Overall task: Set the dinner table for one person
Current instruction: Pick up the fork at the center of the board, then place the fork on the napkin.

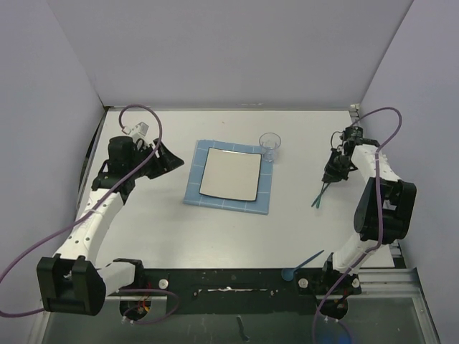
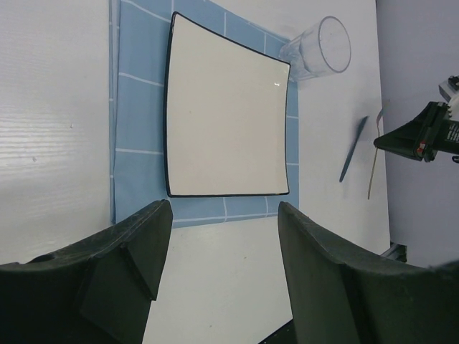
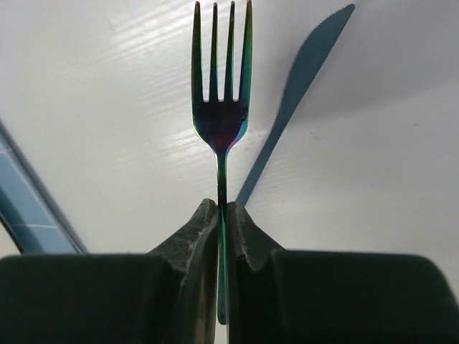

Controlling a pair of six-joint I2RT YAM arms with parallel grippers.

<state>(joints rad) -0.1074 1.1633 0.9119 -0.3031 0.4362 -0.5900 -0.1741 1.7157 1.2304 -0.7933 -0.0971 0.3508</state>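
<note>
The part of the mat beyond is below, to the left in the top view. My right gripper should next move across the plate [image 1: 230, 174] and down to let go of the fork.
On the white dinner table [image 1: 158, 229] lies a blue grid placemat [image 1: 229, 178] with a square white dark-rimmed plate [image 1: 230, 174] on it. A clear cup [image 1: 270, 145] stands at the mat's far right corner. My right gripper [image 3: 222, 206] is shut on the handle of an iridescent fork [image 3: 221, 107], tines pointing away, above the table to the right of the mat. A teal knife [image 3: 297, 93] lies on the table just beyond it. My left gripper [image 2: 224, 208] hangs open and holds nothing, left of the mat and facing the plate [image 2: 228, 115].
A blue spoon [image 1: 305, 263] lies at the table's near edge, by the right arm's base. Grey walls close off the left, far and right sides. A purple cable loops over each arm.
</note>
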